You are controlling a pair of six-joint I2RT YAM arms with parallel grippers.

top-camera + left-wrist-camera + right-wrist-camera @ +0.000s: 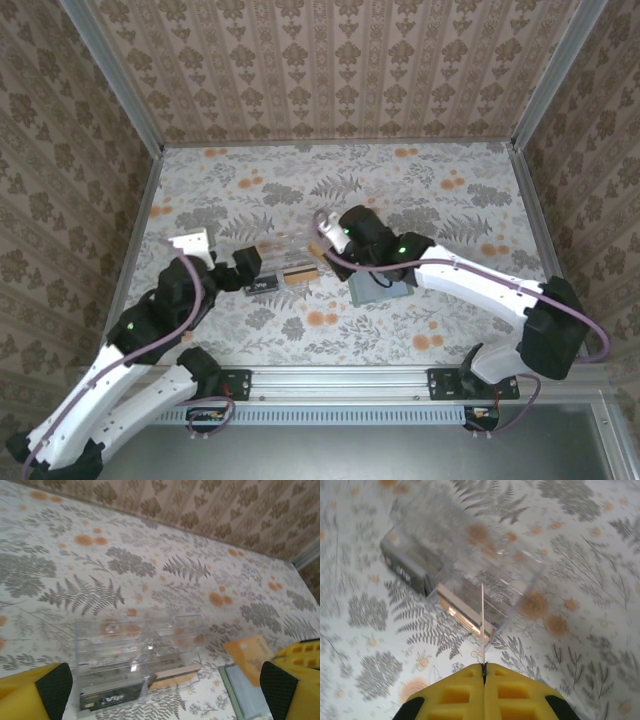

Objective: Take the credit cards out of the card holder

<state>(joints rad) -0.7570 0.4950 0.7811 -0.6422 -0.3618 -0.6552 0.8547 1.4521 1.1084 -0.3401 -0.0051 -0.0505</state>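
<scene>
My right gripper turns and lowers the orange card into the slot with the tan-orange card (300, 273) (464, 611) next, because it hangs at an angle to that slot.
My right gripper (326, 240) (484, 666) is shut on a thin orange credit card (482, 625) (250, 652), seen edge-on and held above the right end of a clear plastic case (285, 262) (135, 647). Two more credit cards lie in the case's near slots: a black one (110, 697) (262, 286) on the left and a tan-orange one with a dark stripe (175, 676) (300, 273) on the right. The grey-green card holder (378, 291) (247, 695) lies open on the table, right of the case and under the right arm. My left gripper (236, 270) (165, 687) stands open just left of the case, nothing between its fingers.
The floral tabletop (420, 190) is walled by patterned panels at the back and sides. A metal rail (340, 380) runs along the near edge between the arm bases. Open floor lies beyond the rail.
</scene>
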